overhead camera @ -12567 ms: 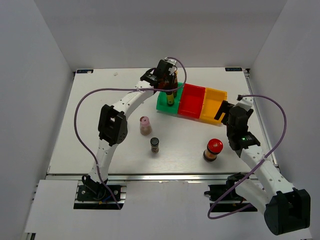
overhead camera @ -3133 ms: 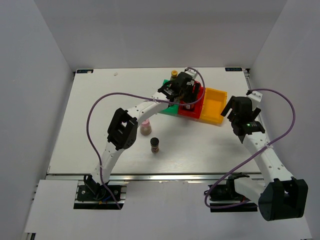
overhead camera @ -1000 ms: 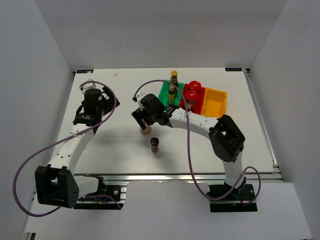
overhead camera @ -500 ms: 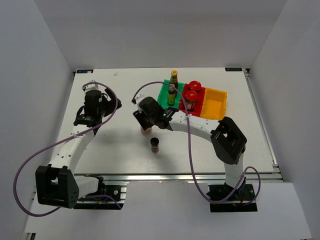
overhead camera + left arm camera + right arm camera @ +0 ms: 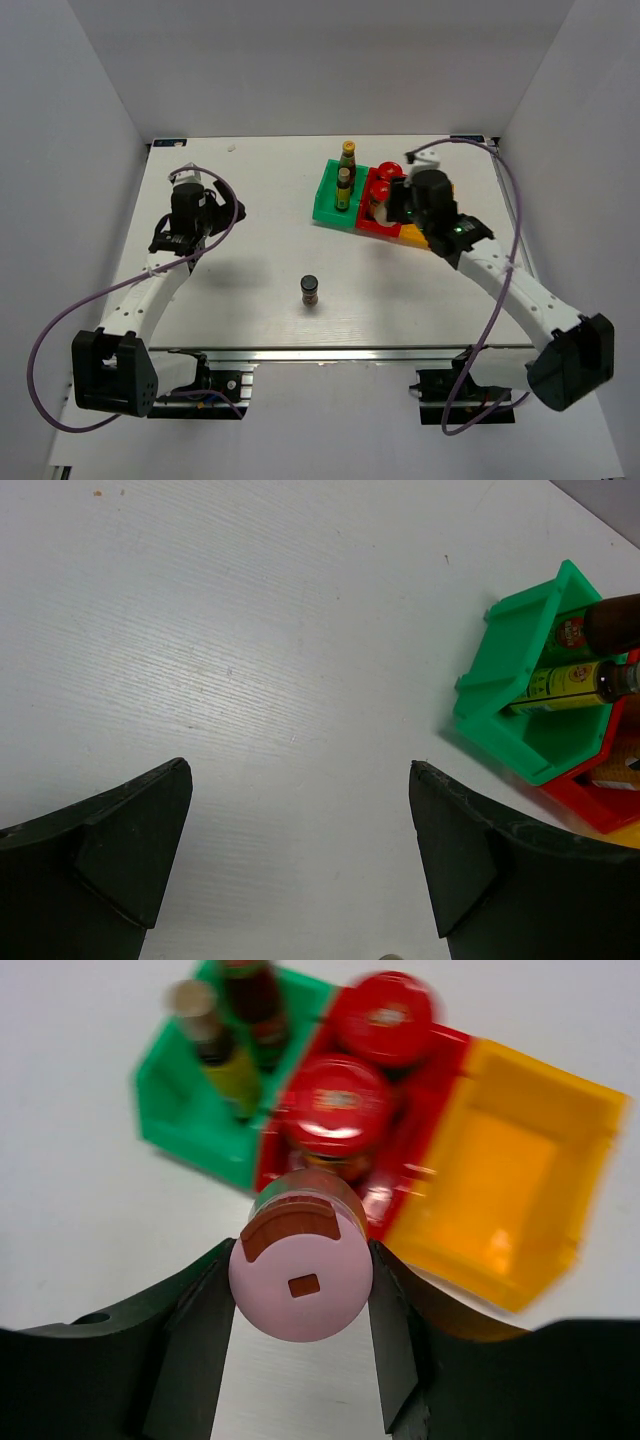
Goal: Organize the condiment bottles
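The jar in my right gripper should next swing across and down to its right in the top view, go down inside the empty orange bin [image 5: 510, 1160] and be released.
My right gripper [image 5: 300, 1256] is shut on the pink-lidded jar [image 5: 300, 1275], held above the table just in front of the red bin [image 5: 445, 1065]. Two red-lidded jars [image 5: 335, 1100] [image 5: 385, 1015] stand in that bin. In the green bin [image 5: 325, 203] two slim dark bottles [image 5: 347, 155] [image 5: 343, 186] stand upright. A small black-lidded jar [image 5: 310, 290] stands alone on the table's near middle. My left gripper [image 5: 298, 768] hangs open over bare table at the left, with nothing between its fingers. In the top view the right gripper [image 5: 393, 205] is at the red bin's front edge.
The orange bin [image 5: 510, 1170] sits right of the red one and holds nothing; in the top view my right arm covers most of it. The three bins stand in a row at the back right. White walls enclose the table on three sides.
My right arm has swung from the table's middle over to the red and orange bins, carrying the pink-lidded jar off the table. The left arm has moved from the green bin over to the table's left side.
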`<state>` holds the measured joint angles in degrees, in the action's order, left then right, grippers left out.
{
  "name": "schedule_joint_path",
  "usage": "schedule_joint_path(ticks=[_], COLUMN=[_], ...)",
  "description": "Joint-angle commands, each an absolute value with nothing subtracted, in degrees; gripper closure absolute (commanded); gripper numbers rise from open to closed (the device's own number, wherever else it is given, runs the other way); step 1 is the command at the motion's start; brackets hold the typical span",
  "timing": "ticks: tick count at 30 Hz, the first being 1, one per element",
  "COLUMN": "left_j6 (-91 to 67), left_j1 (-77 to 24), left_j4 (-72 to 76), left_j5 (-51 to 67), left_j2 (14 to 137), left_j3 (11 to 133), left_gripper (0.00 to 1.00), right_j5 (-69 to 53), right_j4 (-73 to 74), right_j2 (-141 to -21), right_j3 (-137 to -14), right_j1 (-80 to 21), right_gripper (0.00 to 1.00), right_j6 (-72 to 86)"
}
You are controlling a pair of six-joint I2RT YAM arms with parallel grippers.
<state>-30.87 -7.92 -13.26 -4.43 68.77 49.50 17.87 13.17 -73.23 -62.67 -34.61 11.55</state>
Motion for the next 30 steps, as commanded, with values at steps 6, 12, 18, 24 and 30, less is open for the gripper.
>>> schedule_joint_path(ticks=[6, 12, 18, 24, 30], left_j6=[-29.9, -29.4, -29.0, -28.6, -28.3], left_j1=[-7.5, -7.5, -7.5, -7.5, -7.5], left_j4=[-12.0, -12.1, -12.6, -12.7, -12.9], left_j5=[-4.7, -5.8, -6.6, -7.3, -7.7], left_j2=[67.8, 68.1, 68.7, 68.9, 69.7], left_j3=[49.5, 49.7, 49.7, 49.8, 50.2], left_gripper=[0.02, 0.02, 0.02, 0.02, 0.02], right_j5=[15.8, 12.6, 12.1, 16.9, 18.1], right_j4=[13.2, 9.5, 7.7, 10.5, 12.0], right_j2=[-65.8, -73.2, -85.0, -95.7, -100.7], right_j3=[-56.3, -60.2, -68.8, -77.8, -80.5], right_j1=[-14.9, -9.7, -8.9, -8.4, -8.3], right_gripper=[0.74, 0.75, 0.75, 0.76, 0.75], right_j6=[14.1, 12.9, 11.3, 10.5, 10.4])
